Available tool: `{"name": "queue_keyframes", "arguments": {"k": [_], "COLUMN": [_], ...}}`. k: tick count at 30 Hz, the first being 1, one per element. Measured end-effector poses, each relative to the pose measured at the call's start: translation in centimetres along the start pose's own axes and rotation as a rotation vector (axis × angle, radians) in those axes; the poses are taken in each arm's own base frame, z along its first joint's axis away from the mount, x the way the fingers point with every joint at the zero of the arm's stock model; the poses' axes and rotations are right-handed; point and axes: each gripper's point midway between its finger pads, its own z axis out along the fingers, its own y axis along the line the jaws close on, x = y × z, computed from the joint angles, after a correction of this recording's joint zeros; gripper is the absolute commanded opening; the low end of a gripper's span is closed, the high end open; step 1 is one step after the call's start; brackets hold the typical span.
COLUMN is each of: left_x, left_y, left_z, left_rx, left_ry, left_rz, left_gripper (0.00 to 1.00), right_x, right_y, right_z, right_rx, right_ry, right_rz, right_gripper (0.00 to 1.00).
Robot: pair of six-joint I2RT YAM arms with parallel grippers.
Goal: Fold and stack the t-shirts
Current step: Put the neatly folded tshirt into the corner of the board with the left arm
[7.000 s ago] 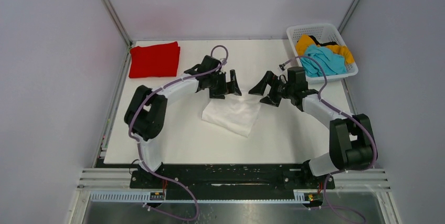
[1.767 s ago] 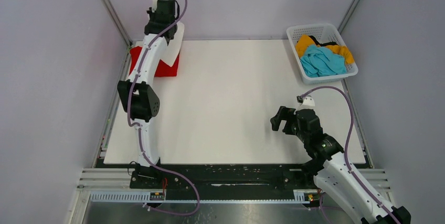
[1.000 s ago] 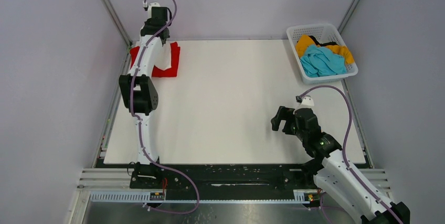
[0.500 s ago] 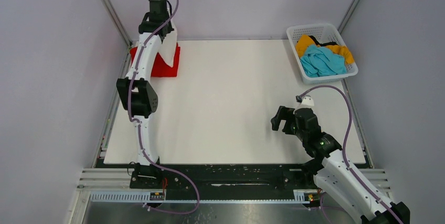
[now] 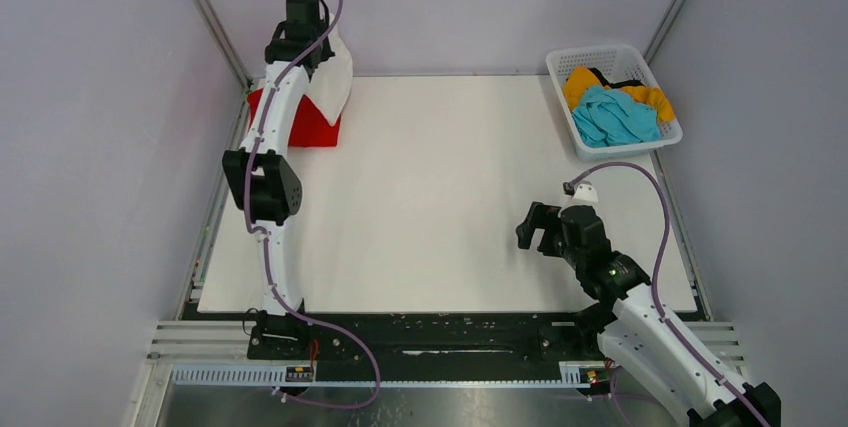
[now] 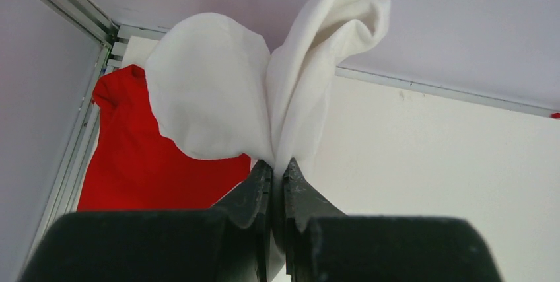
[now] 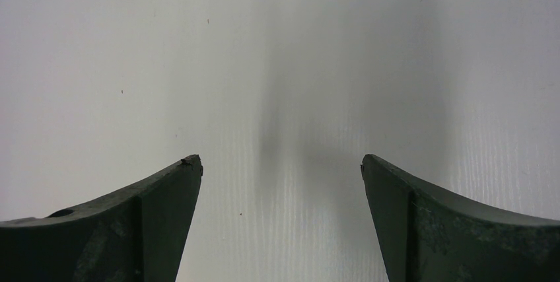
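Observation:
My left gripper should next bring the white t-shirt down toward the metal bar [image 5: 238, 128] [image 6: 80, 133] and let go of it there, since it hangs past the red t-shirt's edge.
A folded white t-shirt [image 6: 218, 90] hangs bunched in two lobes from my left gripper [image 6: 277, 166], which is shut on its edge. It hangs over the folded red t-shirt [image 6: 142, 170] at the table's far left corner. From above, the white t-shirt [image 5: 335, 72] shows beside my raised left arm, with the red t-shirt [image 5: 305, 127] under it. My right gripper [image 7: 280, 163] is open over bare table, near the front right [image 5: 530, 229]. A teal t-shirt [image 5: 612, 115] and an orange-yellow one [image 5: 582, 80] lie in the basket.
The white lattice basket [image 5: 580, 53] stands at the far right corner. Grey walls close in the table [image 5: 440, 207] at the back and both sides. A metal rail runs along the left edge by the red shirt.
My left gripper has lifted the white t-shirt well above the red one, and the cloth has swung out to the right. The right arm has moved to the front right.

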Motion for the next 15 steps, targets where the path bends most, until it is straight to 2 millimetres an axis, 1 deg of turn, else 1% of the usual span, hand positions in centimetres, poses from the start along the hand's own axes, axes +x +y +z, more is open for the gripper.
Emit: {"name": "queue_keyframes", "arguments": {"k": [5, 8, 11, 15], "left_x": [-0.3, 0.0, 1.0, 3.0], "left_y": [1.1, 2.2, 3.2, 4.3], "left_z": [0.4, 1.1, 2.4, 4.3], "left_rx": [-0.007, -0.022, -0.041, -0.068], "left_ry": [-0.002, 0.006, 0.024, 0.065], "left_rz": [-0.046, -0.054, -0.036, 0.007], "left_gripper": [0.00, 0.00, 0.00, 0.00], "right_x": [0.1, 0.2, 0.2, 0.4], "right_y": [0.0, -0.1, -0.1, -0.2], "right_z": [0.1, 0.1, 0.2, 0.2], "right_rx": [0.003, 0.005, 0.008, 0.012], "right_ry": [0.004, 0.008, 0.012, 0.018], "right_rz": [-0.001, -0.002, -0.002, -0.004], "right_gripper": [1.00, 0.99, 1.00, 1.00]}}
